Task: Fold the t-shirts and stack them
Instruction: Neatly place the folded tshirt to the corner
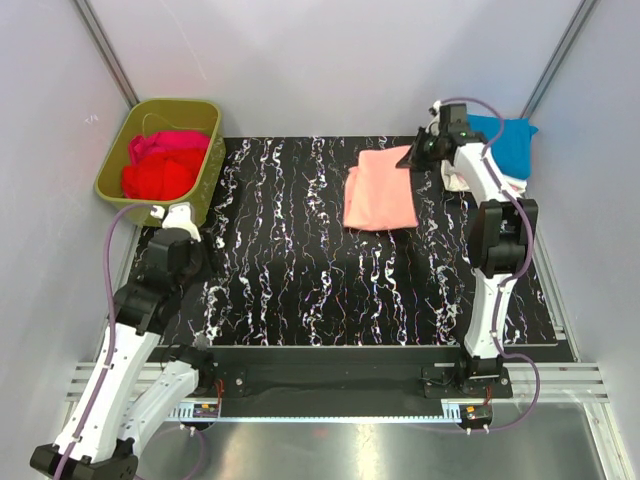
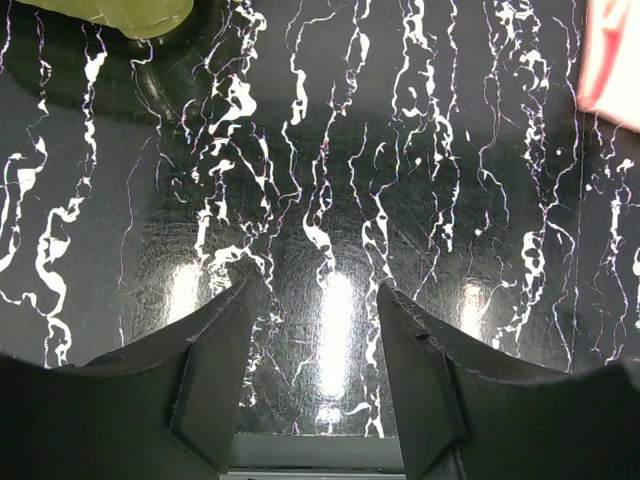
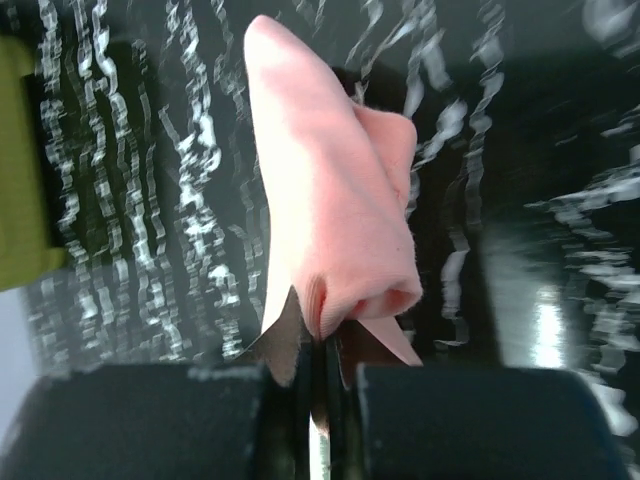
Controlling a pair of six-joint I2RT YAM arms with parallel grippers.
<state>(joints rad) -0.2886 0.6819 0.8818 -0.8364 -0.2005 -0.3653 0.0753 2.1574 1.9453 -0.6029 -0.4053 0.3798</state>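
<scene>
Next, my right gripper carries the pink t-shirt over the blue t-shirt [image 1: 506,140] and releases it, since that pile lies to the gripper's right in the top view.
A folded salmon-pink t-shirt [image 1: 381,189] hangs from my right gripper above the back right of the black marbled mat. My right gripper [image 1: 418,153] is shut on its far right corner; in the right wrist view the pink cloth [image 3: 330,200] is pinched between the closed fingers [image 3: 322,335]. A bright blue t-shirt [image 1: 506,140] lies on a cream one [image 1: 457,180] behind the right arm. Red [image 1: 155,178] and magenta [image 1: 170,142] t-shirts fill the olive-green tub [image 1: 212,170]. My left gripper [image 2: 318,300] is open and empty above the mat, beside the tub.
The tub stands at the mat's back left corner; its rim shows in the left wrist view [image 2: 130,15]. Metal frame posts [image 1: 105,50] rise at both back corners. A rail [image 1: 330,385] runs along the near edge.
</scene>
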